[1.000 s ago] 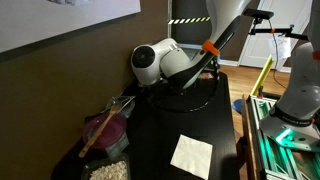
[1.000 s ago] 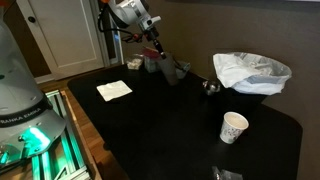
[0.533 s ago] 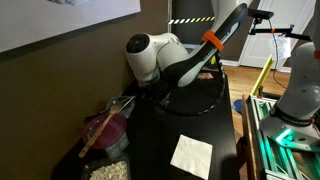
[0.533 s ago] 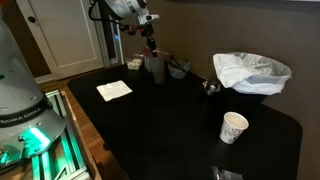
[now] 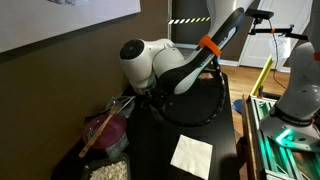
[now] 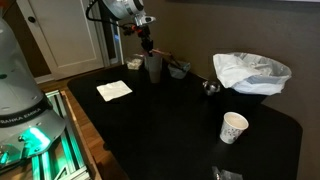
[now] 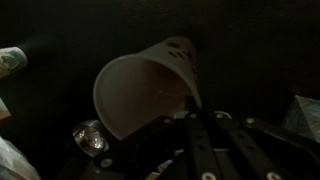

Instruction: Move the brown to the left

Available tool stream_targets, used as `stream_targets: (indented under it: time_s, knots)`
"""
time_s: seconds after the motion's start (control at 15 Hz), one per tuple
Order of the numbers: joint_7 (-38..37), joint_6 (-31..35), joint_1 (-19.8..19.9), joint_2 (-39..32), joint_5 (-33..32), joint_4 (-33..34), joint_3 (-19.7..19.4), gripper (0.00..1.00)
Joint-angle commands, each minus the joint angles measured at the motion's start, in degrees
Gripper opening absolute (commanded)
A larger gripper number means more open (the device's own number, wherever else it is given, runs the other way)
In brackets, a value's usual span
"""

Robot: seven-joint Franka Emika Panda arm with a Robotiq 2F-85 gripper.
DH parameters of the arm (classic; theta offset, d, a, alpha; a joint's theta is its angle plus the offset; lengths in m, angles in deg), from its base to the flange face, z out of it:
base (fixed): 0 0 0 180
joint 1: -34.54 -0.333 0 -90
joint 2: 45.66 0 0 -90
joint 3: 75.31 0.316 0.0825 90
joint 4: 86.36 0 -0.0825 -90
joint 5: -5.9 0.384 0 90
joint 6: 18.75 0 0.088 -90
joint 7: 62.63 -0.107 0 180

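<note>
The robot should next carry the cup outward and release it on the tabletop [image 5: 138, 133] beside the bowl with the wooden stick, because that spot is outward of its gripper.
The brown tumbler cup [image 6: 153, 69] stands about upright at the far side of the black table [image 6: 160, 125]. My gripper [image 6: 147, 46] is right above it and shut on its rim. In the wrist view the cup [image 7: 135, 85] fills the middle with its open mouth toward the camera. My gripper's dark finger [image 7: 187, 108] is at its rim. I cannot tell whether the cup's base touches the table. In an exterior view my arm [image 5: 160, 65] hides the cup.
A white napkin [image 6: 113, 90] lies near the table's edge and also shows in an exterior view [image 5: 190, 155]. A crumpled white bag [image 6: 250, 72], a paper cup [image 6: 233, 127], a small metal piece [image 6: 210, 87] and a bowl [image 6: 180, 68] are to the right. A bowl with a wooden stick [image 5: 103, 130] sits by the wall.
My gripper has carried the cup to the left along the back of the table. The cup was tilted and is now about upright.
</note>
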Motion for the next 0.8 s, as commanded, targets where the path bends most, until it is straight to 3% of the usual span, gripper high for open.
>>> stream_targets:
  time_s: [0.0,0.73]
  knots:
    - [7.77,-1.23,-1.78,-1.49,2.36,3.48,-0.26,0.02]
    - [34.39,3.1,-2.91,-8.18,10.33,11.27,0.33,0.02]
